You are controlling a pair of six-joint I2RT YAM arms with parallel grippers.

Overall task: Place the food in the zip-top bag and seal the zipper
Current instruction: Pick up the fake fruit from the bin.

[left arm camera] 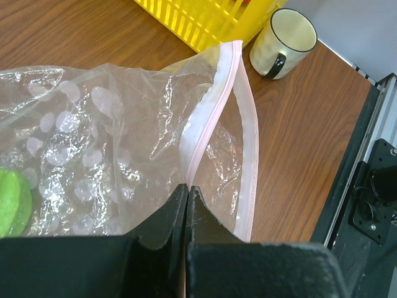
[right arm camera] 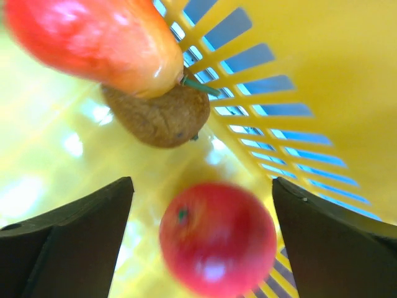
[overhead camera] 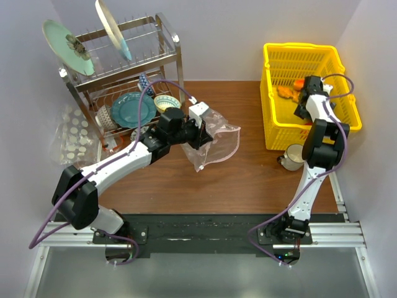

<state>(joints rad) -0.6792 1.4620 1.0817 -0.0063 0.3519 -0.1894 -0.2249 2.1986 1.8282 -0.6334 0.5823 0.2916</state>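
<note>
My right gripper will lower onto the round red food piece (right arm camera: pixel 217 239) next and close, one finger along each side, as it already lies between the open fingers.
My left gripper (overhead camera: pixel 200 133) is shut on the mouth edge of the zip-top bag (overhead camera: pixel 217 141), holding it up over the table. In the left wrist view the jaws (left arm camera: pixel 187 189) pinch the bag (left arm camera: pixel 124 124) right where the pink zipper (left arm camera: pixel 229 87) runs in; the mouth gapes. Something green (left arm camera: pixel 13 202) shows through the plastic. My right gripper (right arm camera: pixel 201 183) is open, low inside the yellow basket (overhead camera: pixel 271 49). A round red food piece (right arm camera: pixel 217 239) lies between its fingers, untouched and blurred. A brown piece (right arm camera: pixel 158 118) and an orange-red piece (right arm camera: pixel 93 43) lie beyond.
A cream mug (overhead camera: pixel 290 158) stands just in front of the basket. A metal dish rack (overhead camera: pixel 124 68) with plates and bowls fills the back left. A clear bag with white discs (overhead camera: pixel 74 133) lies beside the rack.
</note>
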